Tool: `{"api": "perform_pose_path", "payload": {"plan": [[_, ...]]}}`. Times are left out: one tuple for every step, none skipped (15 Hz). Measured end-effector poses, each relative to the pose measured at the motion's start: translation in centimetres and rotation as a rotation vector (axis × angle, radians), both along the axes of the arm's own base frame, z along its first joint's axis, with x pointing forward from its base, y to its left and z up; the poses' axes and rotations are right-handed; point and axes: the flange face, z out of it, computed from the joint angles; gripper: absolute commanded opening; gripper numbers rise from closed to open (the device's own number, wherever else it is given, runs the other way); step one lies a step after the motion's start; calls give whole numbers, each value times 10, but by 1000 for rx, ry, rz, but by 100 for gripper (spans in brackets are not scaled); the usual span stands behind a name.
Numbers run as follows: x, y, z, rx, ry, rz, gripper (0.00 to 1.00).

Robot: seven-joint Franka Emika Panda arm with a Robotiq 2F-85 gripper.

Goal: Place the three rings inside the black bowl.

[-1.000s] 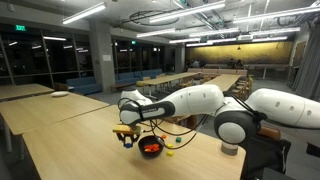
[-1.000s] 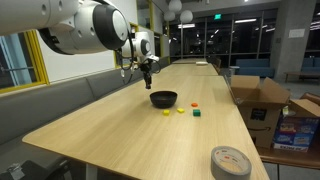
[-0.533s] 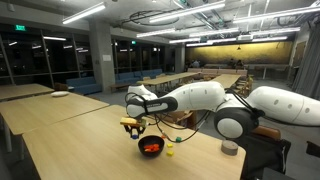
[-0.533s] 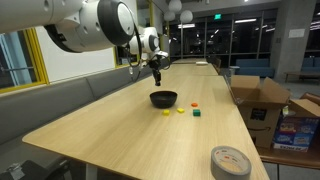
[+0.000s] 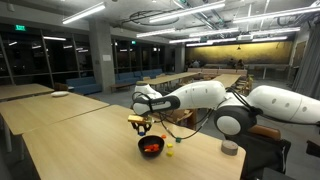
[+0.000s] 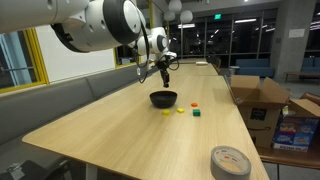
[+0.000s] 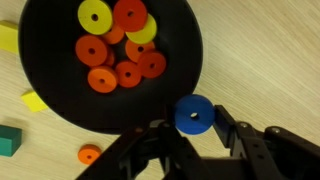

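The blue ring (image 7: 194, 113) hangs only at the bowl's rim. Next my gripper releases it across and down on the bowl's bare bottom (image 7: 63, 30) beside a yellow ring.
In the wrist view my gripper (image 7: 195, 120) is shut on a blue ring (image 7: 194, 113), held just above the near rim of the black bowl (image 7: 185, 55). Several orange rings (image 7: 108, 62) and two yellow rings (image 7: 96, 16) lie inside the bowl. In both exterior views the gripper (image 5: 142, 126) (image 6: 166, 76) hangs a little above and beside the bowl (image 5: 150, 147) (image 6: 163, 98). The blue ring shows as a small blue spot between the fingers in exterior view 1.
On the table beside the bowl lie two yellow pieces (image 7: 35, 101), a green block (image 7: 9, 140) and an orange ring (image 7: 90, 154). The exterior view shows these small pieces (image 6: 197, 113) right of the bowl, a grey tape roll (image 6: 231, 161) near the front edge and cardboard boxes (image 6: 258, 100) beyond the table.
The arm has carried the shut gripper a little way sideways toward the bowl, from just beside it to nearly over its rim. The bowl and loose pieces have not moved.
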Motion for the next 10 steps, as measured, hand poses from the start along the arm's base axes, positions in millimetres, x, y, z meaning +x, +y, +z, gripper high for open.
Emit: {"api": "perform_pose_path", "payload": {"plan": [[0, -1, -2, -1, 5, -1, 18], [-1, -3, -5, -2, 11, -3, 18], [-1, -5, -8, -2, 16, -5, 18], [-2, -7, -10, -3, 22, -7, 18], [-2, -9, -13, -4, 28, -9, 18], [-3, -12, -15, -5, 35, -9, 18], [-4, -14, -16, -6, 41, -10, 18], [-5, -16, -16, -7, 47, -10, 18], [-6, -17, -15, -8, 53, -7, 18], [-7, -18, -14, -8, 60, -2, 18]]}}
